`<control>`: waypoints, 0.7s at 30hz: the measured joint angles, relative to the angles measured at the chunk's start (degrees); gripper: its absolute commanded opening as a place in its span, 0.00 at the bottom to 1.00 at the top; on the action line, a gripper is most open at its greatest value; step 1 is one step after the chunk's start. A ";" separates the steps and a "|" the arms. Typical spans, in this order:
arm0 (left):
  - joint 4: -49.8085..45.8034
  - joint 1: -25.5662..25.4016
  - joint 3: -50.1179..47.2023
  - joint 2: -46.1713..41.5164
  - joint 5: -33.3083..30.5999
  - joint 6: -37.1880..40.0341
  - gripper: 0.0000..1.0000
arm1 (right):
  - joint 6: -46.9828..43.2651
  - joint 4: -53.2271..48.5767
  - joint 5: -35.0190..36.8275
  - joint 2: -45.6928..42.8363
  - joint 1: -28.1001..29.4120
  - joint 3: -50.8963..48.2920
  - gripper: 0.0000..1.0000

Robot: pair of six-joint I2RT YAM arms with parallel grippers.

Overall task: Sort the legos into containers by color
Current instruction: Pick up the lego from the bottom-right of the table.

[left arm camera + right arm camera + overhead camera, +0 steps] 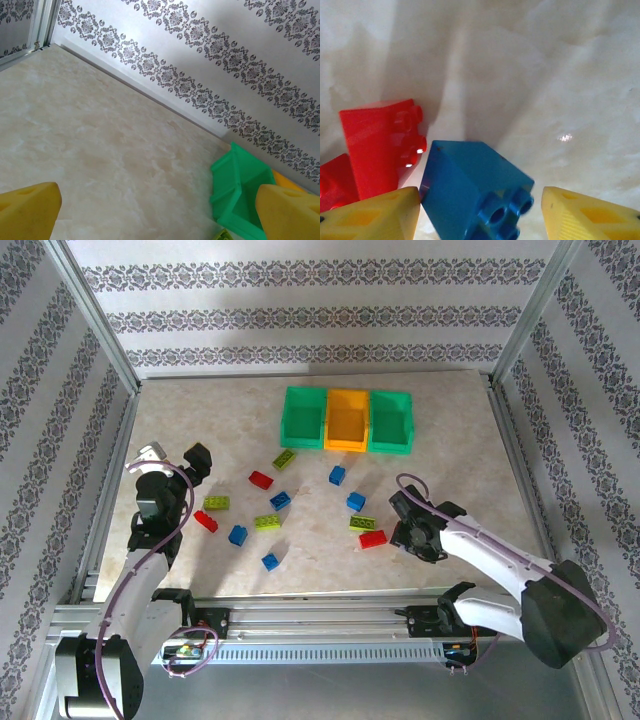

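Note:
My right gripper has the brick between both its yellow fingers already. It will stay low over the blue brick [470, 185] and close its fingers next.
Red, blue and lime legos lie scattered on the table between the arms and the containers, among them a red one [261, 479], a blue one [280, 501] and a lime one [267, 522]. The containers stand in a row at the back: green bin [302, 418], orange bin [347, 420], green bin [391, 422]. My right gripper [397, 532] is low over the table, its yellow fingers astride a blue brick [470, 185] lying on its side. The left finger [375, 215] touches it; the right finger [590, 215] stands apart from it. My left gripper [175, 462] hangs open and empty at the left.
A red brick [380, 145] lies just left of the blue one, and in the top view a lime brick [368, 524] and a red brick [373, 539] sit by my right gripper. The left wrist view looks across bare table to the green bin [235, 185]. Metal frame rails border the table.

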 measured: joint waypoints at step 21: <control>0.00 0.00 0.00 -0.02 -1.51 0.00 1.00 | -2.99 5.70 -2.36 6.32 -1.86 0.98 0.32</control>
